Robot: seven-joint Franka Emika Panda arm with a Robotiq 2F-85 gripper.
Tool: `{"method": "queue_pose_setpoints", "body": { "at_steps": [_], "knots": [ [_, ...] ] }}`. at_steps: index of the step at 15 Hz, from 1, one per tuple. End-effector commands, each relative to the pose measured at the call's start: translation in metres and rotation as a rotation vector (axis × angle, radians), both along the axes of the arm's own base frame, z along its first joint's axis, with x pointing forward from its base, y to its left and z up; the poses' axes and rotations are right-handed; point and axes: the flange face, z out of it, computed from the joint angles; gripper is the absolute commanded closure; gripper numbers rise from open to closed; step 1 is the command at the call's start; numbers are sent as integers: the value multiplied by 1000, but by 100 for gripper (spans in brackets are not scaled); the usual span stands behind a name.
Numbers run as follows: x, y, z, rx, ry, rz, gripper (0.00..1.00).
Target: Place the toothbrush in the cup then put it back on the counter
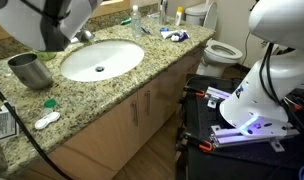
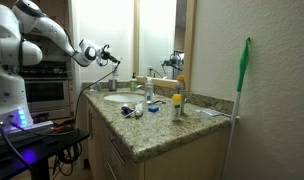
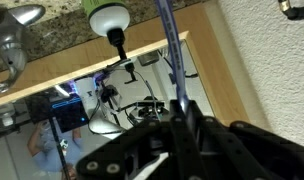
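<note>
The slim stick goes over the opening of the grey metal cup (image 1: 29, 70) for release next as my gripper lowers and shifts, since the fingers still hang well above the cup's rim.
My gripper (image 3: 178, 112) is shut on the toothbrush (image 3: 169, 40), a slim pale bluish stick that runs up from between the fingers toward the wood-framed mirror. In an exterior view the gripper (image 2: 111, 58) hangs high above the sink (image 2: 118, 98), well clear of the counter (image 2: 162, 130). The grey metal cup (image 1: 29, 70) stands upright and empty on the speckled granite counter (image 1: 112, 85), left of the white oval sink (image 1: 102, 58). The arm crosses the top left corner above it.
A green bottle with a black pump (image 3: 109, 18) and the faucet (image 3: 12, 45) show in the wrist view. White, purple and blue things lie at the counter's far end. A small white item (image 1: 47, 119) lies near the front edge. Bottles (image 2: 177, 103) stand by the wall.
</note>
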Motion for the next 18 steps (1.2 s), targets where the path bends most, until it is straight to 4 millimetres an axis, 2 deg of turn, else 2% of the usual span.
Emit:
{"method": "queue_pose_setpoints", "body": {
  "at_steps": [1,5,6,10,11,13,14,17,18],
  "knots": [
    [0,2,0,1,0,0,97],
    [7,-1,-33,-85,-93,-3,97],
    [26,23,-17,-103,-101,2,97],
    [33,46,-32,-121,-121,25,97],
    [33,47,-38,-114,-112,26,97],
    [27,32,-52,-109,-77,-16,97],
    [25,46,-32,-89,-81,26,90],
    [24,34,-37,-89,-67,3,90],
    [24,34,-37,-90,-67,3,97]
  ]
}}
